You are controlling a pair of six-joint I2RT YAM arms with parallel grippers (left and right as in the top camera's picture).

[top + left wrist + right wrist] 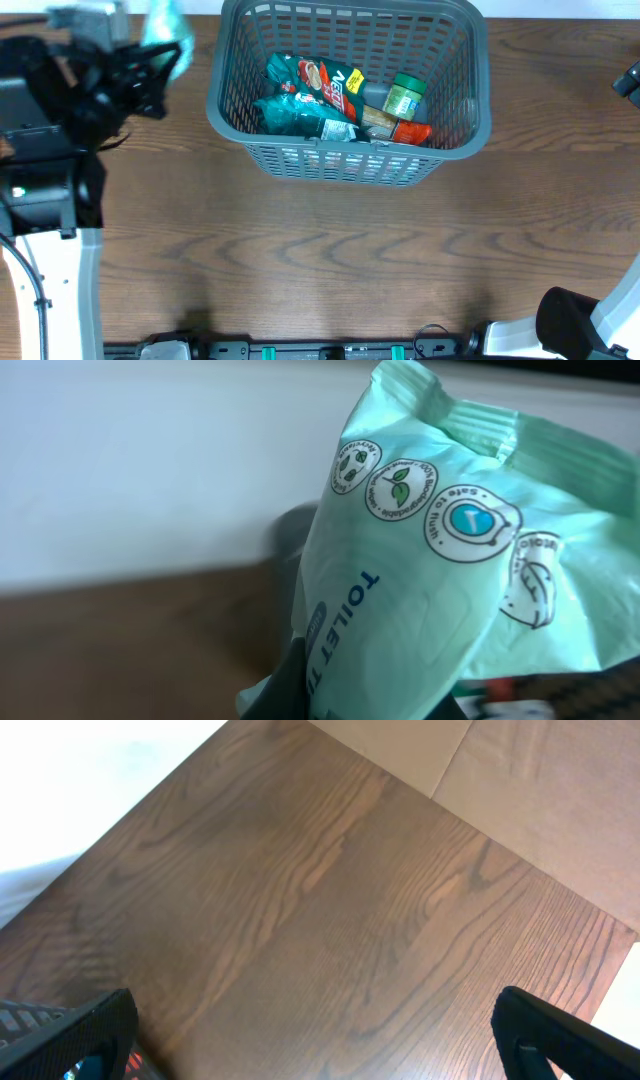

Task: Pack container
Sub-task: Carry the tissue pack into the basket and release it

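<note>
The spot beside the jar is to the right of my left gripper in the overhead view. My left gripper will move there over the basket's rim, lower and release.
The container, a large dark grey slotted basket, stands at the back middle of the table. Inside lie green snack packets, a green-lidded jar and a red-ended item. To its left, my left gripper is shut on a mint-green packet of toilet wipes raised off the table. That packet fills the left wrist view, pinched between the dark fingers of the left gripper. My right gripper stands open over bare wood, nothing between its fingers.
A pale wall runs behind the table's far edge. A corner of the basket shows at the right wrist view's lower left. The right arm's base sits at the front right, and the left arm's body takes up the left side.
</note>
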